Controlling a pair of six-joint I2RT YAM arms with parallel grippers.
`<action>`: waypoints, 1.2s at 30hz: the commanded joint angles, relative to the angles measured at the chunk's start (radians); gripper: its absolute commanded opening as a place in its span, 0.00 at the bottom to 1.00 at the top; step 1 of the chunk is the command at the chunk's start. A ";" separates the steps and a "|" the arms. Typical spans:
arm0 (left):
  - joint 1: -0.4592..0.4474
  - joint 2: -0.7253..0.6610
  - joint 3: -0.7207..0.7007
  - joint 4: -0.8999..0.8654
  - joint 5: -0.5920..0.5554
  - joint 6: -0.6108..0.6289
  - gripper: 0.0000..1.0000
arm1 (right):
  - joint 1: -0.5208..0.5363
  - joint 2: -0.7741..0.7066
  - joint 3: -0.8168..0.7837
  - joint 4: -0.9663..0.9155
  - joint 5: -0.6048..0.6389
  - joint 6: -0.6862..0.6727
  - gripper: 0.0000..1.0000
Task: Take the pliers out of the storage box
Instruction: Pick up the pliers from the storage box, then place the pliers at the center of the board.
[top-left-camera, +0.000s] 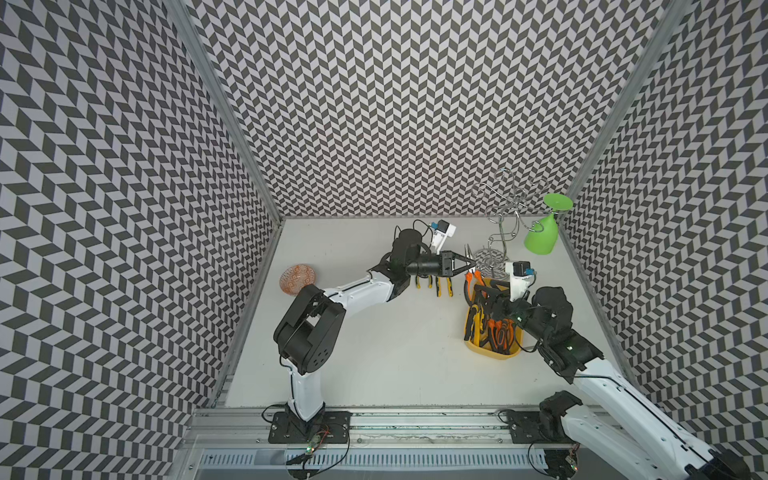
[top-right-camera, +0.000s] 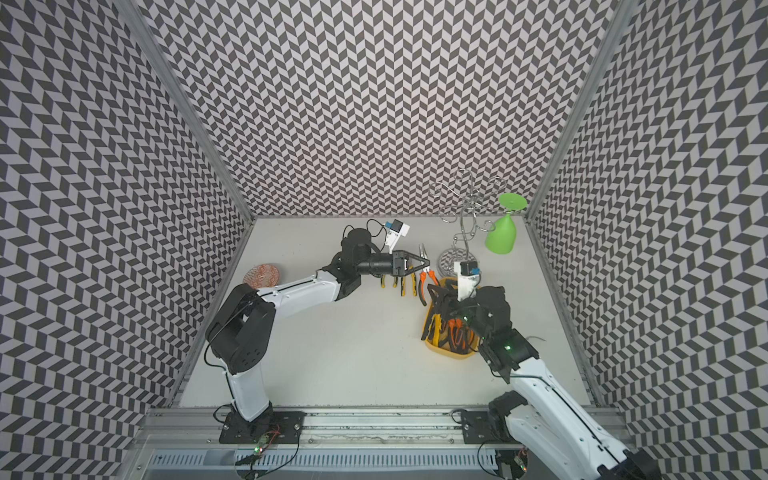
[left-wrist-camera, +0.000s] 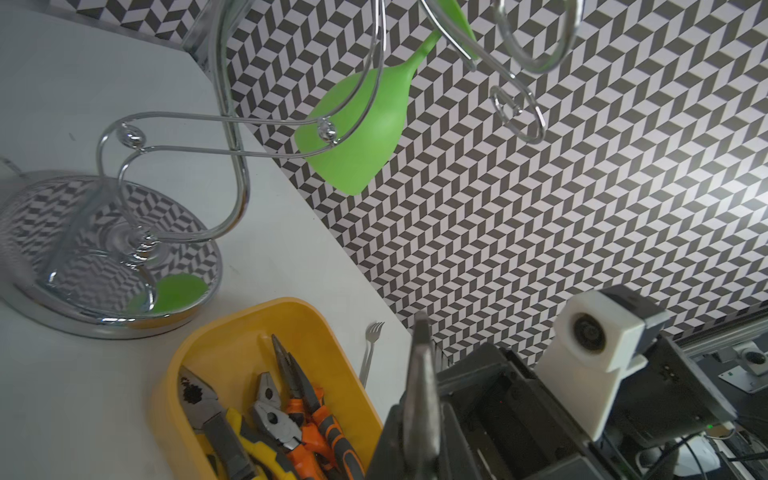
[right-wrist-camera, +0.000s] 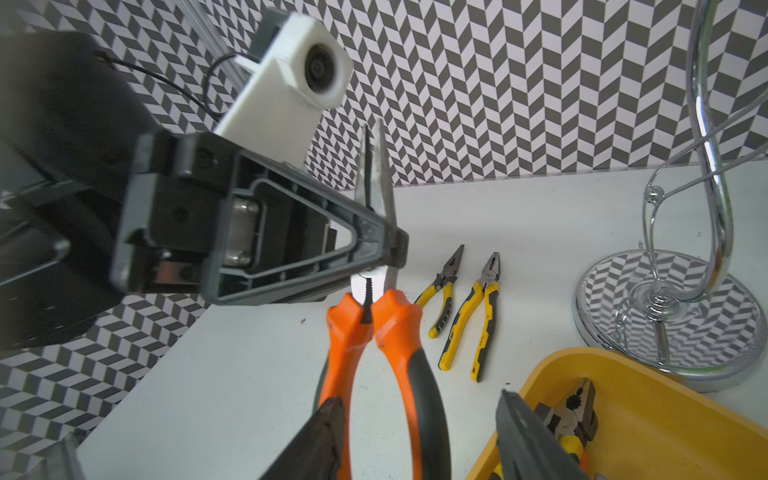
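My left gripper swings toward the bowl next, lowers the orange pliers to the tabletop (top-left-camera: 405, 287) beside the yellow-handled pliers and releases them, since that tabletop below is bare.
An orange-and-black pair of pliers (right-wrist-camera: 399, 332) hangs above the table, nose up. My left gripper (right-wrist-camera: 390, 245) is shut on its metal nose (left-wrist-camera: 422, 386). In both top views that gripper (top-left-camera: 471, 262) (top-right-camera: 426, 263) reaches in from the left, just beyond the far end of the yellow storage box (top-left-camera: 494, 353) (top-right-camera: 446, 352). My right gripper (right-wrist-camera: 420, 397) stands open, its fingers either side of the orange handles and apart from them. Several more pliers (left-wrist-camera: 291, 415) lie in the box. Two yellow-handled pliers (right-wrist-camera: 469, 307) lie on the table left of it.
A chrome glass rack (top-left-camera: 496, 232) with a green glass (top-left-camera: 540, 237) hanging from it stands just behind the box. A small fork (left-wrist-camera: 368, 353) lies between the box and the right wall. An orange-patterned bowl (top-left-camera: 297, 279) sits by the left wall.
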 joint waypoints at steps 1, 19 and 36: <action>0.048 0.011 0.082 -0.150 0.077 0.180 0.00 | 0.005 -0.027 -0.014 0.058 -0.040 -0.045 0.72; 0.352 0.287 0.424 -0.959 0.083 0.667 0.00 | 0.139 0.133 0.002 0.197 -0.076 -0.149 1.00; 0.434 0.543 0.578 -0.958 0.240 0.648 0.00 | 0.149 0.172 -0.007 0.175 -0.025 -0.141 0.99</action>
